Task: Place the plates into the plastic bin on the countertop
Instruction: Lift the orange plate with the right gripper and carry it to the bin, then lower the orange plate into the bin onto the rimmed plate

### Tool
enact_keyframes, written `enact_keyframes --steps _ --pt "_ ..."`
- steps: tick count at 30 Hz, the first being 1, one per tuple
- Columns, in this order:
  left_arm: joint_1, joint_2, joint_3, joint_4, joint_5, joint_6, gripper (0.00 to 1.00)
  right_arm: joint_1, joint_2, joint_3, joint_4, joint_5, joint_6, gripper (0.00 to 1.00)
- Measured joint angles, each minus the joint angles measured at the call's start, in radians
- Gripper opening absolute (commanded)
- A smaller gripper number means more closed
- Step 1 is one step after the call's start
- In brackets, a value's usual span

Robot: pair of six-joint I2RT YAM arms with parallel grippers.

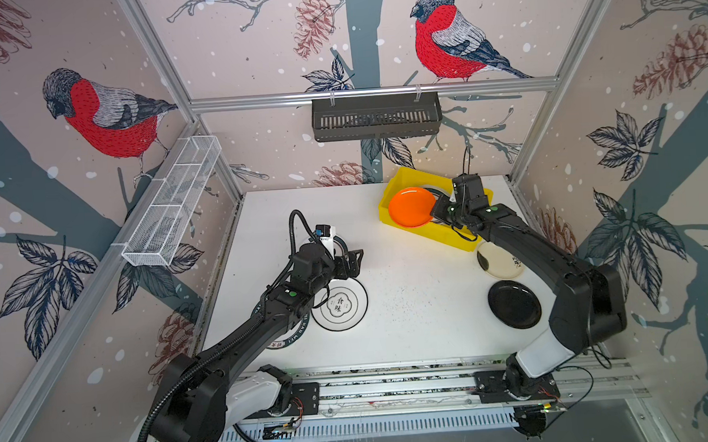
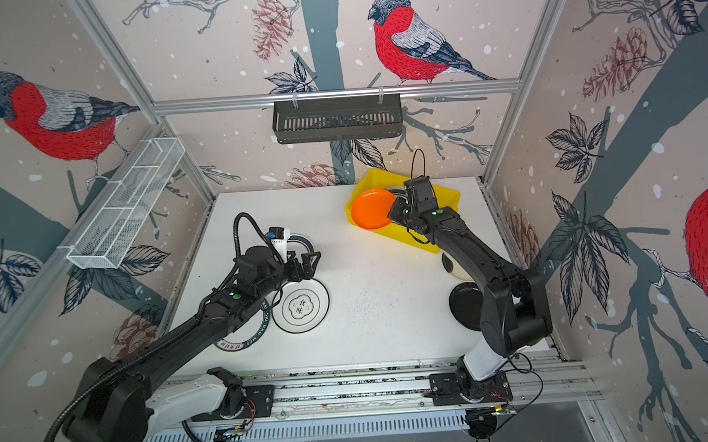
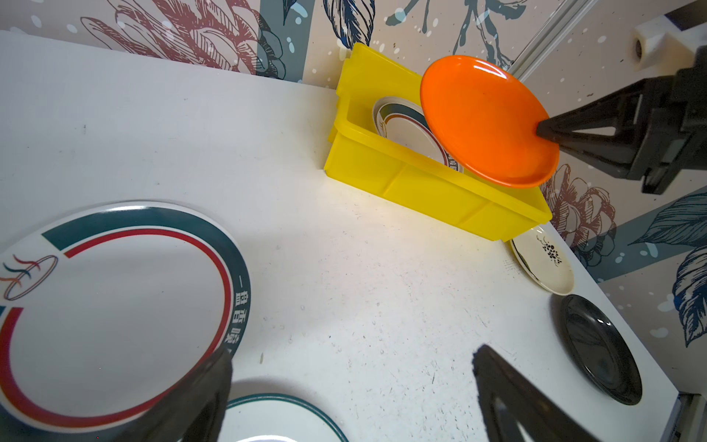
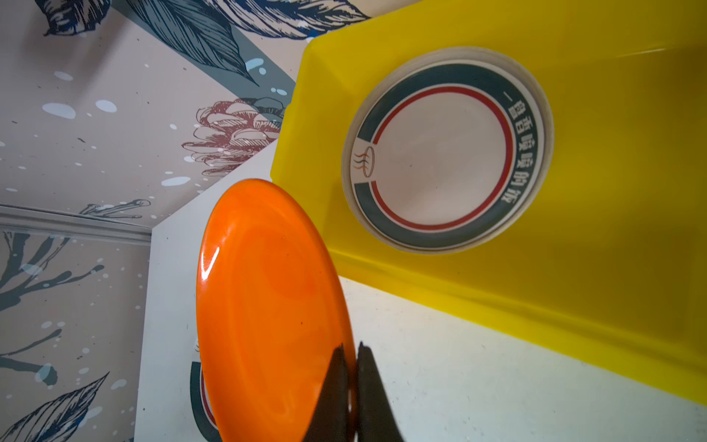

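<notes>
The orange plate still hangs above the bin, so I next need to lower my right gripper toward the teal-rimmed plate inside the bin and let go of the orange plate's rim there.
My right gripper is shut on the rim of the solid orange plate. It holds the plate tilted above the left end of the yellow plastic bin. Inside the bin a teal-rimmed plate lies on top of another one. My left gripper hangs open over the countertop, beside a teal-rimmed plate and a black-ringed plate. A cream plate and a dark plate lie at the right.
A third teal-lettered plate lies partly under the left arm. A black slotted basket hangs on the back wall. A white wire rack hangs on the left wall. Aluminium rails run along the front edge.
</notes>
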Motion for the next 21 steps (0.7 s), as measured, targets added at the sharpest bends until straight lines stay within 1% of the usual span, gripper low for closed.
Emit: enact_keyframes --steps 9,15,21 --pt "0.0 -0.046 -0.065 0.046 0.019 -0.018 0.97 -0.113 0.214 0.182 -0.013 -0.016 -0.035 0.0" --pt "0.0 -0.072 -0.079 0.067 0.023 -0.03 0.97 -0.161 0.301 0.187 0.004 -0.044 -0.01 0.0" --pt "0.0 -0.088 -0.063 0.062 0.025 -0.03 0.97 -0.172 0.395 0.232 0.027 -0.032 -0.007 0.0"
